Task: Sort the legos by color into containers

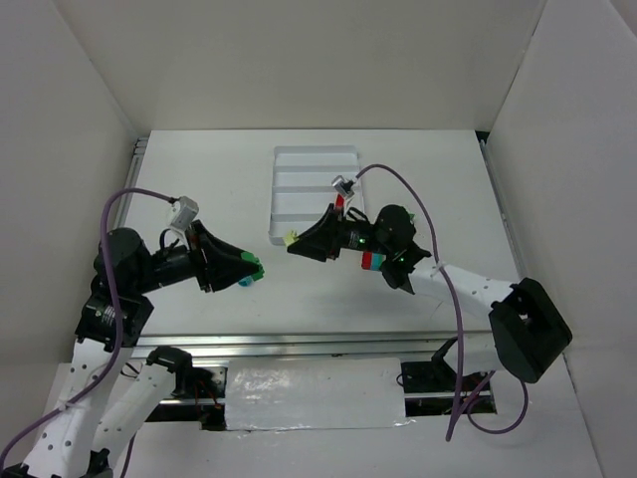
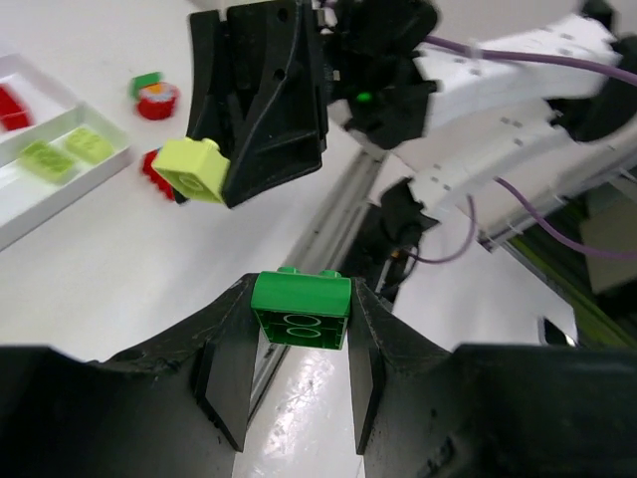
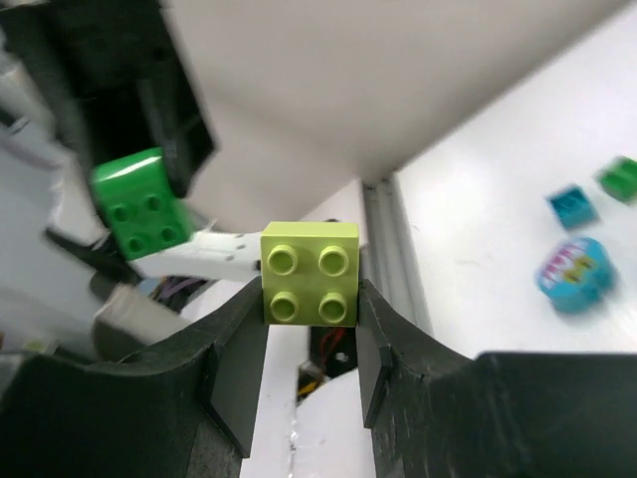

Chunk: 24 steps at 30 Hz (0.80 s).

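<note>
The tray's near section (image 1: pixel 299 227) is below my right gripper and outward of it, and yellow-green bricks sit there. My right gripper will next turn downward, lower outward over that section and release.
My left gripper (image 1: pixel 253 267) (image 2: pixel 301 299) is shut on a dark green brick (image 2: pixel 301 309) and holds it above the table, left of centre. My right gripper (image 1: pixel 294 242) (image 3: pixel 310 291) is shut on a pale yellow-green brick (image 3: pixel 310 273) (image 2: pixel 196 169), close to the near left corner of the white tray (image 1: pixel 315 151) (image 2: pixel 75 184). The two grippers face each other, a short way apart. The left wrist view shows two yellow-green bricks (image 2: pixel 45 159) in one tray compartment and a red one (image 2: pixel 10 105) in the compartment beside it. The green brick also shows in the right wrist view (image 3: pixel 141 204).
A red brick with a teal one (image 1: pixel 372 261) lies by the right arm. Loose on the table are a teal brick (image 3: pixel 573 206), a green brick (image 3: pixel 619 177) and a round blue piece (image 3: pixel 572 271). White walls enclose the table; a metal rail (image 1: pixel 299 344) runs along its near edge.
</note>
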Motion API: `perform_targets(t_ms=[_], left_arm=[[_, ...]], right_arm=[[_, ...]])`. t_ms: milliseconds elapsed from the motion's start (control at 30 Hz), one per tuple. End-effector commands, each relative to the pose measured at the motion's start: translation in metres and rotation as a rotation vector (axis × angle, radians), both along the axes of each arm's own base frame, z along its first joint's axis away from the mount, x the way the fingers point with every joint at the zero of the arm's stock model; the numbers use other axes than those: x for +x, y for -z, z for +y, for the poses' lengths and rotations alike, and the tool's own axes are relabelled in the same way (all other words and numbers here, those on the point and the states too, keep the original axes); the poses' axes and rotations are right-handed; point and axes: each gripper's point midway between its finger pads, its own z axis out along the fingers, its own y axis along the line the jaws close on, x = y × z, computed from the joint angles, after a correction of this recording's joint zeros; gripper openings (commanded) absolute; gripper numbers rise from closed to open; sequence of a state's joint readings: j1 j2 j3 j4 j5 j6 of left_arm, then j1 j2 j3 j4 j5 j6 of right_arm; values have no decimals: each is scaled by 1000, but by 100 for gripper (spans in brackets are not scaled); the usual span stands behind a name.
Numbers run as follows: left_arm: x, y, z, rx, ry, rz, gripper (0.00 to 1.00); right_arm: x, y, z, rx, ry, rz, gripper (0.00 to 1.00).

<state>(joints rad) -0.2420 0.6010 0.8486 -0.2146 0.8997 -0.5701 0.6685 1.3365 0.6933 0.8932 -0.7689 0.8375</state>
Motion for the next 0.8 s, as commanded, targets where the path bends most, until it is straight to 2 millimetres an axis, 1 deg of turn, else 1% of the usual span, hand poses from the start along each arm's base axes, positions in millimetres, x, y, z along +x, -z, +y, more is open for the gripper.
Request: perform_targets(t_ms=[0, 33, 67, 100, 133, 167, 200, 233, 267, 300, 333, 367, 400, 433, 467, 533, 567, 633, 700, 733, 767], left_arm=[[28, -3, 19, 105, -200, -35, 0], [38, 4, 27, 158, -259, -35, 0], [44, 17, 36, 209, -314, 23, 0], [60, 23, 52, 249, -439, 34, 0], [66, 29, 59, 254, -502, 64, 0], [70, 39, 65, 263, -546, 79, 0], [74, 47, 69, 267, -577, 89, 0], [75, 50, 69, 255, -581, 91, 0], [76, 51, 68, 255, -576, 98, 0], [73, 55, 70, 277, -575, 115, 0], [73, 56, 70, 279, -574, 113, 0], [74, 58, 72, 275, -591, 115, 0], [75, 59, 75, 280, -613, 119, 0], [74, 61, 75, 284, -609, 121, 0], [73, 61, 75, 284, -603, 119, 0], [73, 61, 72, 278, -592, 119, 0], [73, 61, 72, 279, -587, 118, 0], [73, 62, 71, 282, -580, 122, 0], [73, 63, 70, 286, -572, 123, 0], [72, 63, 69, 286, -563, 124, 0], [72, 63, 68, 284, -560, 126, 0]], right_arm=[[68, 35, -11, -246, 324, 64, 0], [94, 25, -12, -300, 426, 74, 0], [108, 86, -25, -521, 509, 229, 0], [126, 99, -35, -604, 607, 263, 0], [156, 92, -46, -653, 749, 260, 0], [160, 137, -56, -813, 774, 329, 0], [169, 144, -59, -858, 810, 336, 0], [186, 140, -61, -881, 873, 324, 0], [188, 169, -66, -978, 879, 352, 0], [195, 174, -70, -1005, 907, 355, 0], [205, 172, -71, -1015, 943, 349, 0], [206, 187, -73, -1061, 944, 359, 0], [208, 190, -73, -1069, 952, 363, 0], [212, 189, -73, -1069, 964, 356, 0], [216, 193, -75, -1080, 978, 357, 0], [221, 193, -71, -1078, 986, 349, 2], [220, 201, -75, -1109, 990, 359, 2], [221, 204, -74, -1118, 990, 362, 3], [219, 209, -74, -1118, 980, 366, 12], [220, 207, -75, -1112, 985, 366, 16], [219, 208, -73, -1111, 974, 367, 19]])
